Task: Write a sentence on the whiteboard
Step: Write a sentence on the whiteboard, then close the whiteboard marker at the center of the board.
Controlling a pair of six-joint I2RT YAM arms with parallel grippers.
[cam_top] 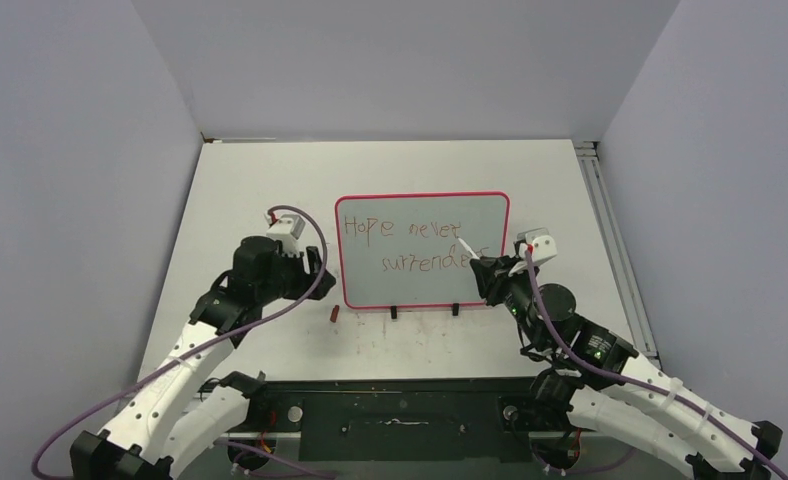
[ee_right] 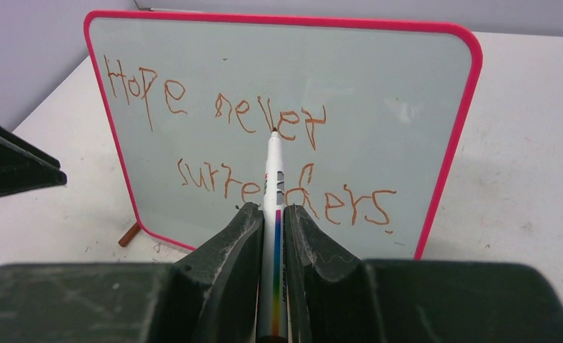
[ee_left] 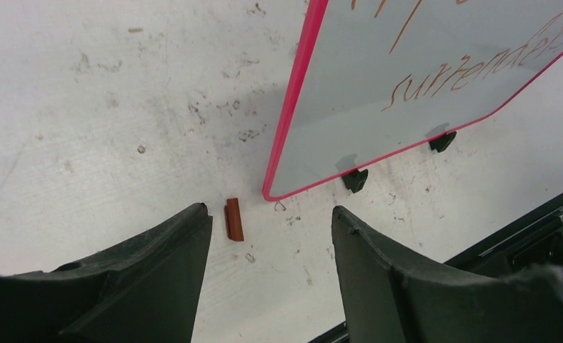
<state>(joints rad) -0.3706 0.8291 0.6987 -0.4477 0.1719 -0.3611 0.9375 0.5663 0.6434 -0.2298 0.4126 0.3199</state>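
Note:
I will move my left gripper down and back next and close it on the near end of the marker cap [cam_top: 333, 317] [ee_left: 233, 219], because that is below the gripper and nearer my base.
The whiteboard [cam_top: 450, 215] with a pink-red frame stands mid-table on two black feet. The sentence [ee_right: 214, 107] reads "Hope never" above "surrenders" in reddish-brown letters. My right gripper [ee_right: 272, 209] is shut on a white marker [ee_right: 272, 186], its brown tip pointing at the board without clearly touching it. In the top view the right gripper [cam_top: 484, 266] is at the board's lower right. My left gripper [ee_left: 271, 211] is open and empty above the table, left of the board [ee_left: 436, 50]. The brown marker cap [ee_left: 233, 219] lies below its fingers, near the board's corner.
The cap [cam_top: 335, 313] lies on the table off the board's lower left corner. A metal rail [cam_top: 610, 230] runs along the table's right edge. Grey walls enclose the table on three sides.

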